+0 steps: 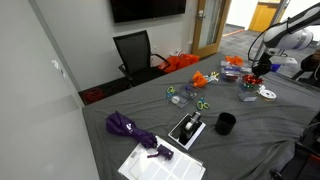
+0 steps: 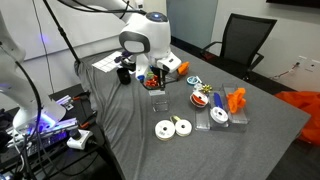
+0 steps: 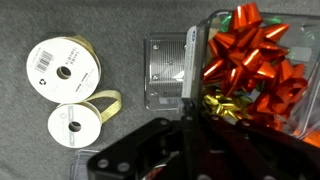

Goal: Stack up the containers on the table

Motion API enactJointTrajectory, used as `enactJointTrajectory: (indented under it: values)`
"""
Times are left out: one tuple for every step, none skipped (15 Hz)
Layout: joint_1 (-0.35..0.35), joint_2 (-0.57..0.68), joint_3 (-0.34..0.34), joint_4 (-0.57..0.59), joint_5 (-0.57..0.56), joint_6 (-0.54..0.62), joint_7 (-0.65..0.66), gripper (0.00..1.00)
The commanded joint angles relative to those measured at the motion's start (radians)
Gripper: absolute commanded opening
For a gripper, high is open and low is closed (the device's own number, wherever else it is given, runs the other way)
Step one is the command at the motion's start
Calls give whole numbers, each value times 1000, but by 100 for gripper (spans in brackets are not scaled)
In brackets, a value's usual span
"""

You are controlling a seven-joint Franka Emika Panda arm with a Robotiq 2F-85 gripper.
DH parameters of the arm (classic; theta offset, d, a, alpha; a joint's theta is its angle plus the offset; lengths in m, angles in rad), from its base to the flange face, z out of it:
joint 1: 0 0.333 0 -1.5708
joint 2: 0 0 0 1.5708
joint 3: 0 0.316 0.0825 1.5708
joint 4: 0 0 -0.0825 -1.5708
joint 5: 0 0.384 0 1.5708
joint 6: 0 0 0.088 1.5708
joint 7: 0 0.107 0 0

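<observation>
The robot will move its gripper to the left in the wrist view and down over the small empty container (image 3: 167,72) to release, because that container still lies beside the held one.
My gripper (image 3: 187,118) is shut on the left wall of a clear container (image 3: 255,60) full of red and gold bows. It shows under the gripper in both exterior views (image 1: 262,68) (image 2: 152,76). A small clear empty container (image 3: 167,72) lies on the dark grey table (image 2: 250,140) just left of the held one, also seen in an exterior view (image 2: 158,98). More clear containers with red and orange bits (image 2: 203,97) (image 2: 220,116) (image 2: 238,102) sit further along the table, also in an exterior view (image 1: 205,77) (image 1: 232,62).
Two white ribbon spools (image 3: 62,67) (image 3: 73,125) lie beside the small container. A black cup (image 1: 226,123), a flat black-and-white box (image 1: 187,128), a purple umbrella (image 1: 130,128) and papers (image 1: 160,160) lie at one end. A black chair (image 1: 135,50) stands behind the table.
</observation>
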Motion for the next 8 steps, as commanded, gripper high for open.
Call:
enactJointTrajectory:
  values:
    - [-52, 93, 43, 108, -5, -74, -93, 1]
    - [-59, 111, 48, 125, -11, -83, -110, 1]
    - [-64, 126, 52, 140, -18, -92, -125, 1]
    - [-69, 140, 53, 155, -26, -99, -137, 1]
    - [-73, 147, 54, 173, -31, -114, -147, 1]
    - [-77, 153, 53, 184, -39, -125, -156, 1]
    - [-83, 156, 54, 193, -45, -132, -166, 1]
    - [-89, 157, 54, 200, -49, -142, -176, 1]
